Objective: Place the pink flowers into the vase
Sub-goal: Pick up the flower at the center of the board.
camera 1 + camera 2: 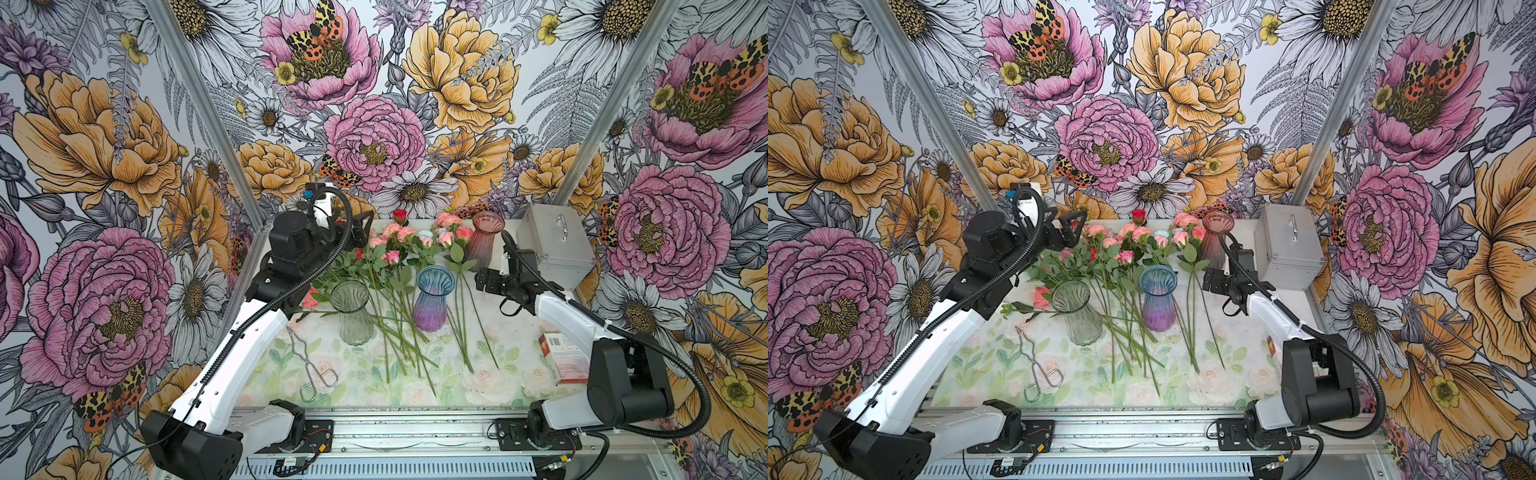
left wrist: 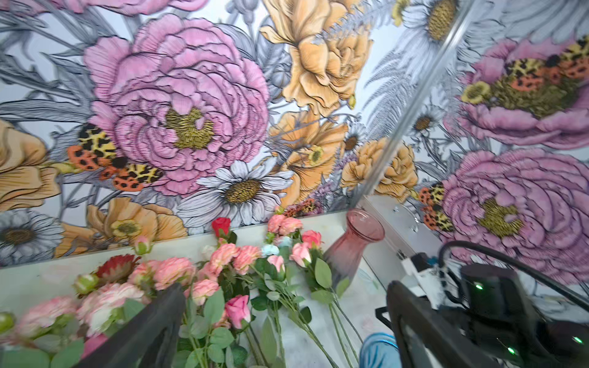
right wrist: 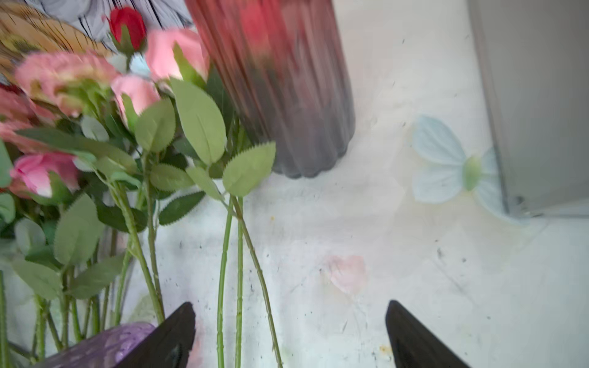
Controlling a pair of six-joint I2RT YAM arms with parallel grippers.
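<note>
My right gripper should go down next onto the slanting green stem (image 1: 473, 297), farthest from the blue-purple vase, on the tabletop below my open fingers.
Several pink flowers (image 1: 405, 232) (image 1: 1138, 232) lie on the table, heads toward the back wall and green stems fanned toward the front. Three vases stand among them: a clear one (image 1: 351, 311), a blue-purple one (image 1: 434, 297) and a pink one (image 1: 484, 239). My left gripper (image 1: 361, 230) (image 2: 283, 318) hangs open above the left blooms (image 2: 173, 270), holding nothing. My right gripper (image 1: 484, 279) (image 3: 290, 321) is open low over the table beside the pink vase (image 3: 287, 95). Three green stems (image 3: 239, 270) run between its wide-apart fingertips, untouched.
A red rose (image 1: 400, 215) and a pale blue bloom (image 1: 424, 233) lie among the pink ones. A metal case (image 1: 557, 245) stands at the back right, a red-and-white box (image 1: 561, 357) at the right edge. Metal tongs (image 1: 309, 365) lie front left.
</note>
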